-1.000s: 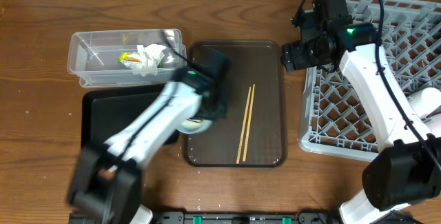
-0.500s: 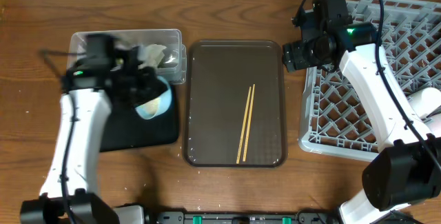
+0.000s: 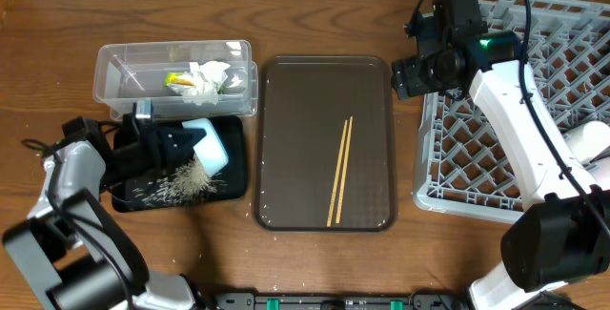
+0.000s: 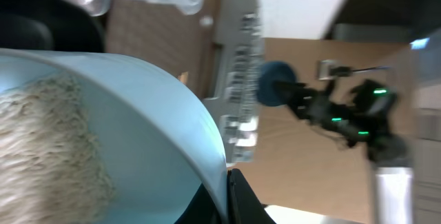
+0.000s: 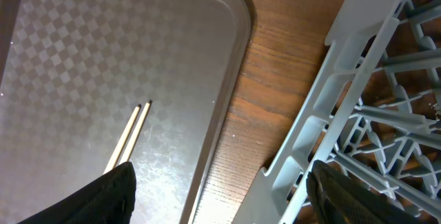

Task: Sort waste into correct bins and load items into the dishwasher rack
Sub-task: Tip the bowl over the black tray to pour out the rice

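Note:
I will next swing my left gripper to the right in the overhead view and turn the bowl (image 3: 208, 146) upright. I will then let it go beside the chopsticks, where the brown tray is bare.
My left gripper (image 3: 186, 140) is shut on the rim of the large blue bowl (image 3: 208, 146) and holds it tipped on its side over the black tray (image 3: 129, 200). White rice grains (image 3: 181, 181) lie scattered on that tray. In the left wrist view my fingers (image 4: 224, 189) pinch the bowl's rim (image 4: 165, 114), and rice (image 4: 48, 148) still clings inside. The clear tub (image 3: 114, 72) holds the crumpled tissue (image 3: 205, 73) and the yellow-green wrapper (image 3: 177, 79). The chopsticks (image 3: 340, 172) lie on the brown tray. My right gripper (image 3: 405, 76) is open and empty by the left edge of the grey rack (image 3: 496, 157).
The brown serving tray (image 3: 295, 157) sits between the bins and the rack. In the right wrist view my open fingers (image 5: 220, 196) hang over the tray edge (image 5: 231, 93), with the chopstick tips (image 5: 138, 114) to the left and the rack wall (image 5: 344, 100) to the right. A white rounded dish (image 3: 589, 140) sits at the rack's right side.
My left arm has carried the blue bowl left from the brown tray to the black tray and tipped it. Rice now lies on the black tray. The right arm has not moved.

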Motion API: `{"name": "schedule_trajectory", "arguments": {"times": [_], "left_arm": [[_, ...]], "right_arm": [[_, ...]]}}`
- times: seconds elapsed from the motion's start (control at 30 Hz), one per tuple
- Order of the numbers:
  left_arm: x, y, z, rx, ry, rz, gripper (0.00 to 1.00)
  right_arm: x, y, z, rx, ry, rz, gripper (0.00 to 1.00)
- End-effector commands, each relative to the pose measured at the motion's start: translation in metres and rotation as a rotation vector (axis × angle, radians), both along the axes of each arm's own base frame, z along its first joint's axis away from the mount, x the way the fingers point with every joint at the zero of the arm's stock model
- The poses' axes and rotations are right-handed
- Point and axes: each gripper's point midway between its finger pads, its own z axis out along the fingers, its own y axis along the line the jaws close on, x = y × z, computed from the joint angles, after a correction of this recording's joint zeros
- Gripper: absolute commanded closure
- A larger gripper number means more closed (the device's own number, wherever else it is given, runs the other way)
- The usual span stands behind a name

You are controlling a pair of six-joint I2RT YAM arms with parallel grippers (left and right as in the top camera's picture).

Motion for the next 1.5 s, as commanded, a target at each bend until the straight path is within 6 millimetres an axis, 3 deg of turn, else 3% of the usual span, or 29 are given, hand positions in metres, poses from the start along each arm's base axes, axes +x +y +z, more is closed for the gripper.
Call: {"name": "schedule_trajectory", "arguments": {"times": [0.0,0.27,0.63,0.7,0.77,0.8,0.83,0.9,0.93,1.03,1.13,1.27,1.47], "left_arm": [[0.006,0.004,0.012,-0.158,-0.025,0.037,0.94],[0.007,0.004,0.007,-0.293,0.204,0.069,0.94],[0.01,0.006,0.005,-0.261,0.167,0.066,0.94],[0.012,0.01,-0.011,-0.153,0.166,0.063,0.94],[0.009,0.016,-0.04,-0.014,0.273,0.081,0.94],[0.007,0.017,-0.044,-0.013,0.319,0.09,0.94],[0.009,0.013,-0.035,-0.047,0.263,0.075,0.94],[0.014,0.006,0.005,-0.153,0.002,0.034,0.94],[0.013,0.005,0.008,-0.156,-0.019,0.031,0.94],[0.012,0.01,-0.005,-0.077,0.02,0.037,0.94],[0.013,0.01,0.011,-0.144,-0.049,0.044,0.94],[0.014,0.011,0.009,-0.142,-0.032,0.047,0.94],[0.01,-0.009,0.007,-0.072,-0.012,-0.017,0.94]], "right_arm": [[0.0,-0.005,-0.003,-0.004,0.01,-0.023,0.21],[0.001,-0.006,-0.003,-0.01,0.007,-0.025,0.21],[0.001,-0.006,-0.003,-0.011,0.008,-0.022,0.22],[0.001,-0.006,-0.003,-0.011,0.008,-0.022,0.22],[0.001,-0.006,-0.003,-0.011,0.007,-0.022,0.21],[0.001,-0.006,-0.003,-0.011,0.008,-0.022,0.21],[0.0,-0.006,-0.003,-0.011,0.009,-0.022,0.22],[-0.001,-0.006,-0.004,-0.013,0.014,-0.022,0.21],[-0.001,-0.006,-0.004,-0.014,0.014,-0.019,0.21],[0.0,-0.007,-0.004,-0.014,0.013,-0.021,0.22],[-0.001,-0.009,-0.004,-0.015,0.017,-0.025,0.21],[0.0,-0.012,-0.004,-0.015,0.017,-0.033,0.21],[-0.001,-0.013,-0.005,-0.015,0.021,-0.034,0.21]]}}
